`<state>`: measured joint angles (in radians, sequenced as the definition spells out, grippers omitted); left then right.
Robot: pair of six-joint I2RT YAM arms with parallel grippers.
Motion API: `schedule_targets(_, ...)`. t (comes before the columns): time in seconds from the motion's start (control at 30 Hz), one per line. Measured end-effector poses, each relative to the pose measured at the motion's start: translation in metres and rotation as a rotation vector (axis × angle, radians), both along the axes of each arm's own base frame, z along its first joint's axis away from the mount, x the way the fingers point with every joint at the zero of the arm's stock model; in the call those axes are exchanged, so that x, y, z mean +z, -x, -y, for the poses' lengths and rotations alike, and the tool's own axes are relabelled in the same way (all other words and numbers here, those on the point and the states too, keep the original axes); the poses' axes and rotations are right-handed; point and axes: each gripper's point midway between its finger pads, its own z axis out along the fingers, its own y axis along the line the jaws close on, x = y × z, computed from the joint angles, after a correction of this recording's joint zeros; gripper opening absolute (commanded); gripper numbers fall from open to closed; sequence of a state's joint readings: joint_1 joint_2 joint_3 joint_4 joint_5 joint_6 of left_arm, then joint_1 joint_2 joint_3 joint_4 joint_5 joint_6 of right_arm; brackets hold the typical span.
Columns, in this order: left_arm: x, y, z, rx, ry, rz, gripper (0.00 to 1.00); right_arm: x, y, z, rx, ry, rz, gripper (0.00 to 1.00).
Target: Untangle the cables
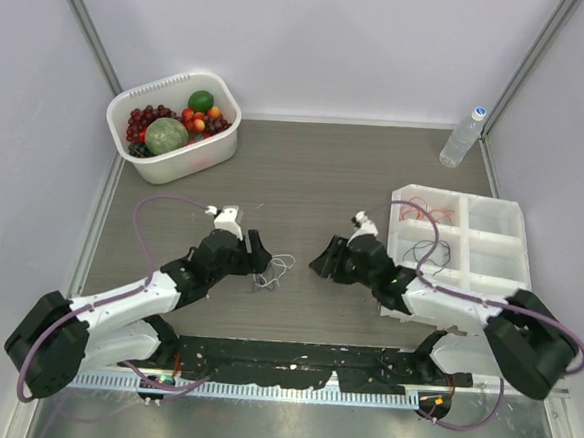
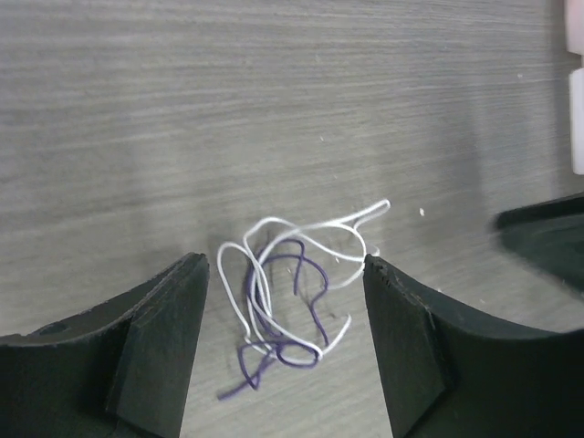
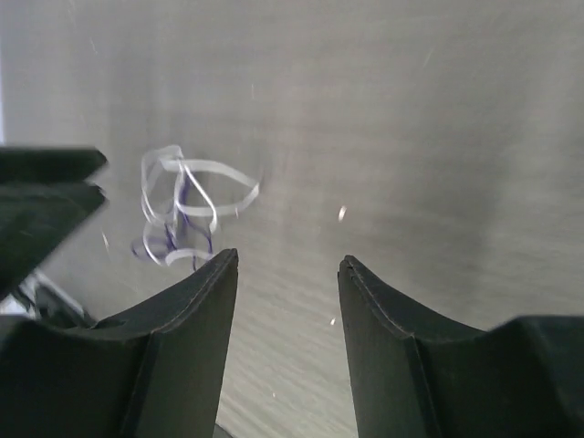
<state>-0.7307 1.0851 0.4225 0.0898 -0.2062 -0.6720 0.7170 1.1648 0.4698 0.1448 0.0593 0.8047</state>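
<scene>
The near purple loop (image 1: 258, 284) (image 2: 285, 349) lies below and back of my left gripper's fingers. Purple crosses white there, so the gripper moves down and back onto it next.
A small tangle of thin white and purple cables (image 1: 272, 272) lies on the grey table between the two arms. In the left wrist view the tangle (image 2: 287, 301) lies on the table between my open jaws, touching neither. My left gripper (image 1: 259, 258) is open and hovers right over it. My right gripper (image 1: 321, 262) is open and empty, to the right of the tangle; its view shows the tangle (image 3: 182, 208) ahead to the left of its fingers. More red and dark cables (image 1: 424, 228) lie in a white tray.
A white compartment tray (image 1: 491, 243) stands at the right. A white tub of fruit (image 1: 173, 126) stands at the back left. A plastic water bottle (image 1: 463, 136) stands at the back right. Bare table (image 1: 305, 170) lies behind the grippers.
</scene>
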Motion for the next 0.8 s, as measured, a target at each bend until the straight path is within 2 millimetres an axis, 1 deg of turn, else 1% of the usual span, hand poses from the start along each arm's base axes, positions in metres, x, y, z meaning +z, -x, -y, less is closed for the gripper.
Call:
schedule_targets(0.07, 0.0, 0.009, 0.0, 0.009, 0.052, -0.023, 0.71, -0.027, 0.022, -0.02, 0.082, -0.007, -0.087, 0.53)
schedule_targets(0.1, -0.002, 0.014, -0.001, 0.013, 0.081, -0.04, 0.71, -0.034, 0.028, -0.029, 0.115, -0.015, -0.114, 0.53)
schedule_targets(0.13, -0.004, 0.02, -0.001, 0.014, 0.105, -0.06, 0.71, -0.036, 0.03, -0.037, 0.14, -0.024, -0.127, 0.53)
schedule_targets(0.17, -0.008, 0.026, -0.001, 0.012, 0.125, -0.082, 0.7, -0.037, 0.03, -0.043, 0.161, -0.028, -0.132, 0.53)
schedule_targets(0.23, -0.017, 0.036, -0.002, 0.009, 0.138, -0.132, 0.7, -0.031, 0.023, -0.052, 0.188, -0.022, -0.113, 0.54)
schedule_targets(0.33, -0.028, 0.049, -0.004, 0.008, 0.137, -0.206, 0.7, -0.014, 0.008, -0.063, 0.23, 0.0, -0.032, 0.54)
schedule_targets(0.43, -0.032, 0.054, -0.005, 0.013, 0.135, -0.239, 0.67, -0.005, 0.001, -0.067, 0.276, 0.038, 0.036, 0.53)
schedule_targets(0.5, -0.033, 0.055, -0.006, 0.021, 0.138, -0.248, 0.63, -0.01, 0.001, -0.067, 0.311, 0.067, 0.055, 0.52)
schedule_targets(0.63, -0.035, 0.055, -0.006, 0.033, 0.139, -0.257, 0.54, -0.033, 0.008, -0.067, 0.387, 0.126, 0.037, 0.51)
schedule_targets(0.73, -0.043, 0.056, -0.008, 0.039, 0.119, -0.283, 0.5, -0.048, 0.012, -0.069, 0.434, 0.154, 0.018, 0.51)
schedule_targets(0.8, -0.048, 0.057, -0.008, 0.042, 0.109, -0.296, 0.48, -0.054, 0.014, -0.07, 0.453, 0.161, 0.012, 0.51)
